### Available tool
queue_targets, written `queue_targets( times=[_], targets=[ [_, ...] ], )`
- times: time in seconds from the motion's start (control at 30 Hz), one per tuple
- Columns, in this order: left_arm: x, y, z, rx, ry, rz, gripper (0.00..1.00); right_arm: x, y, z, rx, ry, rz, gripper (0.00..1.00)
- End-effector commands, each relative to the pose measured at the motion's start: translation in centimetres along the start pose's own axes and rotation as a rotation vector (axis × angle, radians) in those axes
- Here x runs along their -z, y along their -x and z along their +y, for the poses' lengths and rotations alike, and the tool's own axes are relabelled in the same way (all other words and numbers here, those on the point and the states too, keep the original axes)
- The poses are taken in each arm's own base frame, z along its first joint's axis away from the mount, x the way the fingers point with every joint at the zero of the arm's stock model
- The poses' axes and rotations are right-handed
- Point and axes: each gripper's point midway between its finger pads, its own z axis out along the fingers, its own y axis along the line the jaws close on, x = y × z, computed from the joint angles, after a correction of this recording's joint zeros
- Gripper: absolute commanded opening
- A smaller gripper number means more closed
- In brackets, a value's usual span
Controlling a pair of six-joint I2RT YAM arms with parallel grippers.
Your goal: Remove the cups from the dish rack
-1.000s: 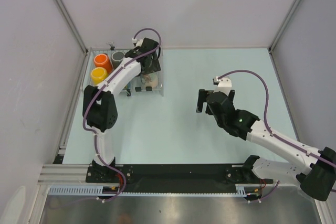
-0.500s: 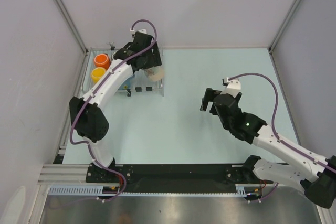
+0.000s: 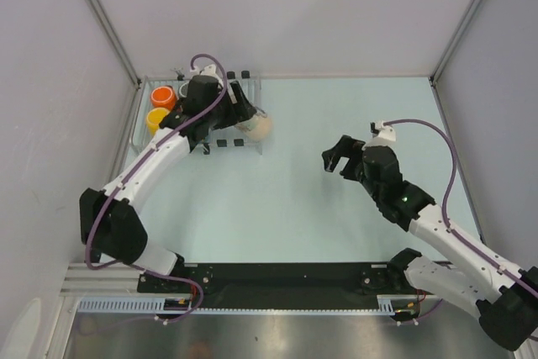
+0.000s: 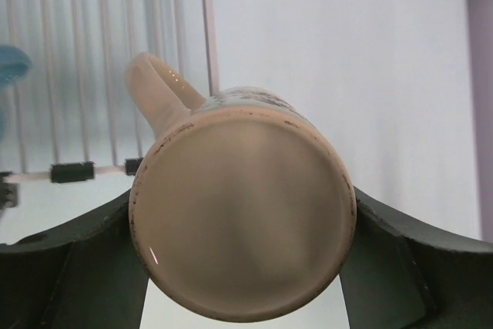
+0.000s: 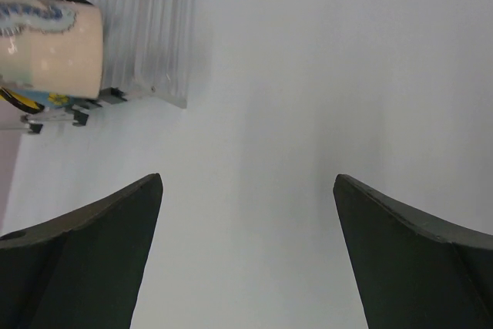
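I will next tilt my right gripper up and move it across to the left in the top view, to the cream mug's rim (image 3: 265,132) (image 5: 98,63), which my left gripper leaves free.
My left gripper (image 3: 249,120) is shut on the cream mug (image 3: 256,126) and holds it in the air over the right end of the clear dish rack (image 3: 220,142). In the left wrist view the mug's base (image 4: 243,213) faces the camera between my two fingers, its handle (image 4: 154,90) up and left. The orange mug (image 3: 164,95) and the yellow mug (image 3: 156,118) stand at the rack's left end. A light blue mug (image 4: 9,63) shows at the left edge of the left wrist view. The dark grey mug is hidden by my arm. My right gripper (image 3: 338,155) is open and empty over the table's middle right; its wrist view also shows the cream mug (image 5: 50,44) and the rack (image 5: 146,32).
Grey walls and metal frame posts close the table (image 3: 336,224) on the left, back and right. The rack stands against the back left corner. The black base rail (image 3: 277,275) runs along the near edge.
My left gripper has lifted the cream mug out of the rack and swung it to the right. My right gripper has drifted slightly right and stays open.
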Motion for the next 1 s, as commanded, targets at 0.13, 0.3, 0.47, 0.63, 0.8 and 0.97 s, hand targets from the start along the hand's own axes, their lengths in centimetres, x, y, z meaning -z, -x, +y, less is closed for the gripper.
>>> queue_targets(
  times=[0.13,0.3,0.47,0.63,0.8,0.97],
  targets=[
    [7.2,3.9,-7.1,0.158,-0.583,-0.242,0.01,1.0,4.1,5.1,-0.298,0.421,-0.022,1.00],
    [9.4,2.8,-8.8,0.198,-0.762,-0.236,0.00,2.0,4.8,7.3,-0.429,0.682,0.010,1.00],
    [11.1,0.4,-9.7,0.235,-0.921,-0.176,0.00,3.9,5.6,9.3,-0.454,0.878,-0.022,1.00],
    [11.7,-1.4,-9.6,0.255,-1.002,-0.148,0.00,4.3,5.6,10.4,-0.440,0.933,-0.009,1.00],
    [12.0,-2.9,-9.6,0.287,-1.062,-0.116,0.00,5.1,6.0,12.1,-0.371,1.003,-0.022,1.00],
    [12.9,-3.2,-10.1,0.272,-1.087,-0.110,0.00,4.1,5.3,13.4,-0.361,1.015,0.025,1.00]
  ],
)
